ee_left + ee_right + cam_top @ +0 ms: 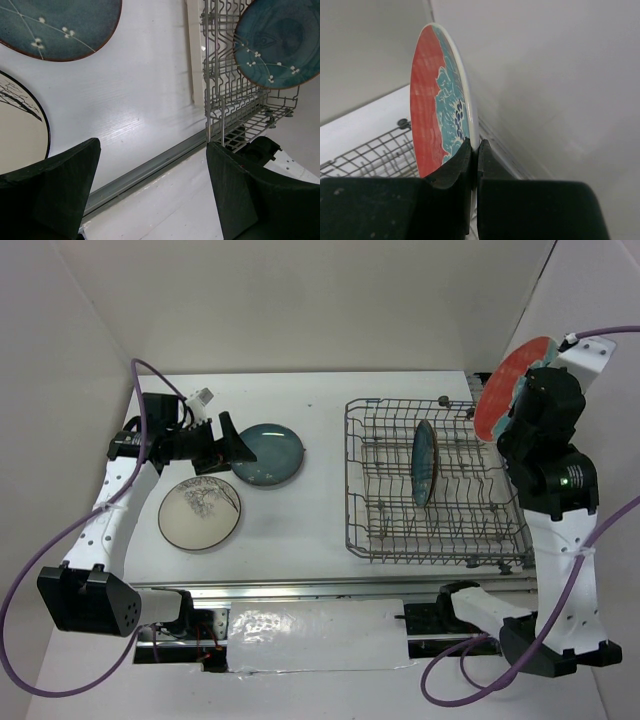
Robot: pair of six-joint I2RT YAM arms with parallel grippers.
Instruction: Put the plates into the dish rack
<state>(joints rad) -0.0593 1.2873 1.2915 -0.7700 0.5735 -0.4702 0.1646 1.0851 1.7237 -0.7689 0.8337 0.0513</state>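
Note:
I next need to move my right gripper left in the top view over the dish rack's empty wires (464, 468) beside the teal plate below it, then down, and release the red plate (504, 386).
My right gripper (522, 392) is shut on the rim of the red plate (504, 386) and holds it on edge, high above the rack's far right corner; the wrist view shows its red and teal face (432, 107) between my pads. The grey wire dish rack (380, 535) stands right of centre with one teal plate (424, 462) upright in its tines. A second teal plate (268, 454) and the cream plate (200, 512) lie flat at the left. My left gripper (226, 445) is open and empty just left of the flat teal plate (55, 25).
White walls enclose the table at the back and both sides; the right wall is close behind the red plate. A metal rail (300, 590) runs along the table's near edge. The left wrist view also shows the rack (225, 100) and its teal plate (277, 42).

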